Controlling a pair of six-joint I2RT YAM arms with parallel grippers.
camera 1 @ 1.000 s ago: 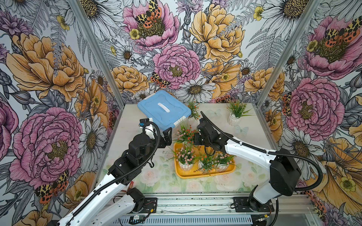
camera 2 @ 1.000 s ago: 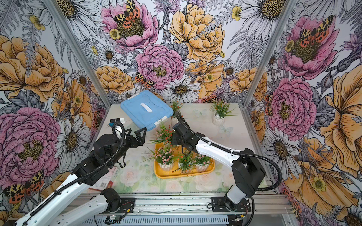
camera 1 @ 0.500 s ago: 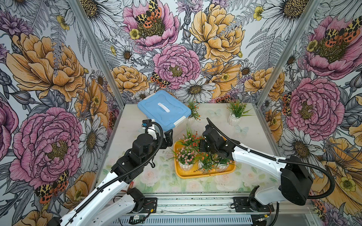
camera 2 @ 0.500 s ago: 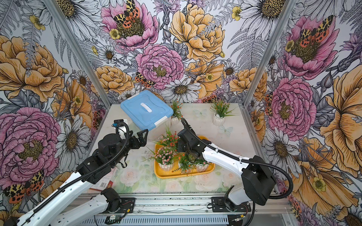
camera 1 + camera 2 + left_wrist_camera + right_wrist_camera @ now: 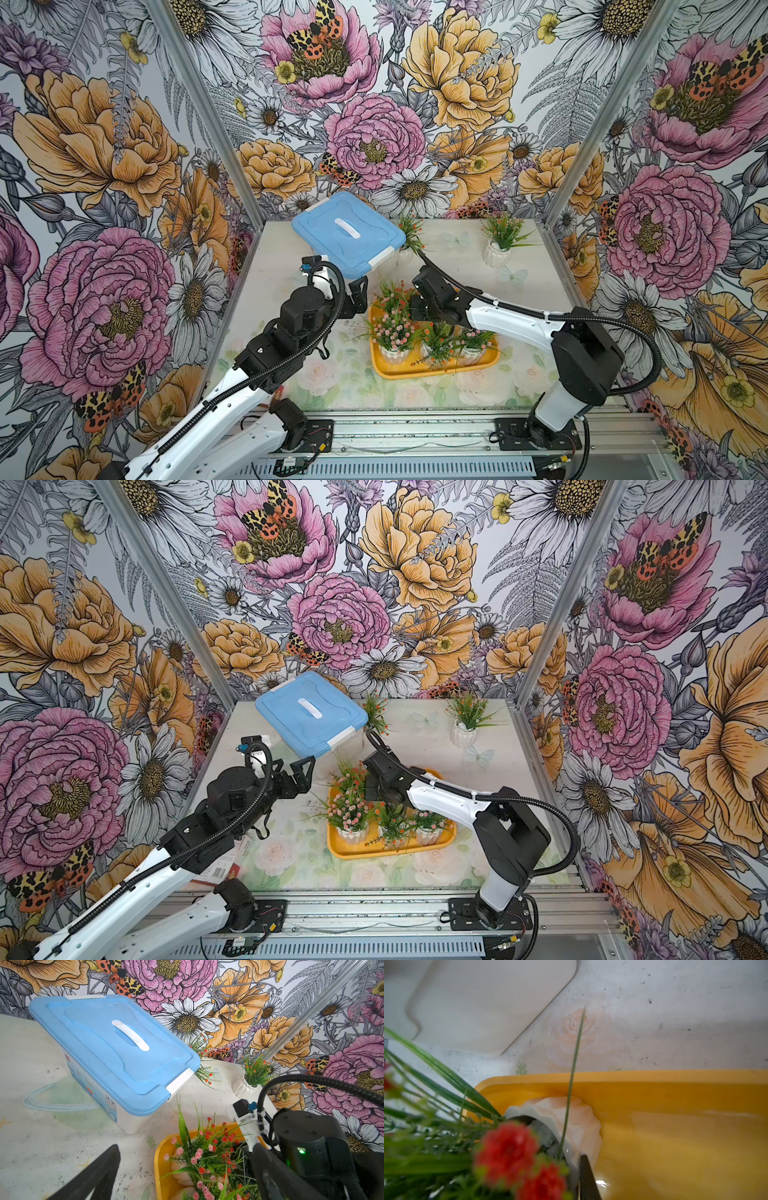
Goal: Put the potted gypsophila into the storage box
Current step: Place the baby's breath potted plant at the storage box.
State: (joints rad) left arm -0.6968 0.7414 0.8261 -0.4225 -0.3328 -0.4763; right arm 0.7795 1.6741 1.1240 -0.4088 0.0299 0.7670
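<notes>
The storage box's corner by the blue-lidded box [image 5: 495, 1094] is beside the red-flowered pot's rim, toward my left gripper. My right gripper will move gently toward that corner next and let go of the pot's rim.
A shallow yellow tray holds three potted gypsophila along its near side, the pink-flowered one [image 5: 395, 332] at the left. My right gripper [image 5: 577, 1167] is shut on the rim of a fourth, red-flowered pot [image 5: 581, 1124], [image 5: 395, 291], which leans against the inner wall of the tray's far-left corner. Two more plants stand on the table: one [image 5: 500, 243] at the far right, one [image 5: 411, 232] half hidden behind the blue-lidded box. My left gripper [image 5: 357, 293], [image 5: 185, 1159] hangs open and holds nothing just left of the tray.
A blue-lidded box [image 5: 349, 237] with a white handle sits at the far left, close to the tray's far corner. Patterned walls enclose the table [image 5: 332, 374] on three sides. The metal rail [image 5: 415, 424] with both arm bases runs along the front.
My right gripper has carried the red-flowered plant down into the tray's far-left corner. The left arm has shifted slightly toward the tray, still open.
</notes>
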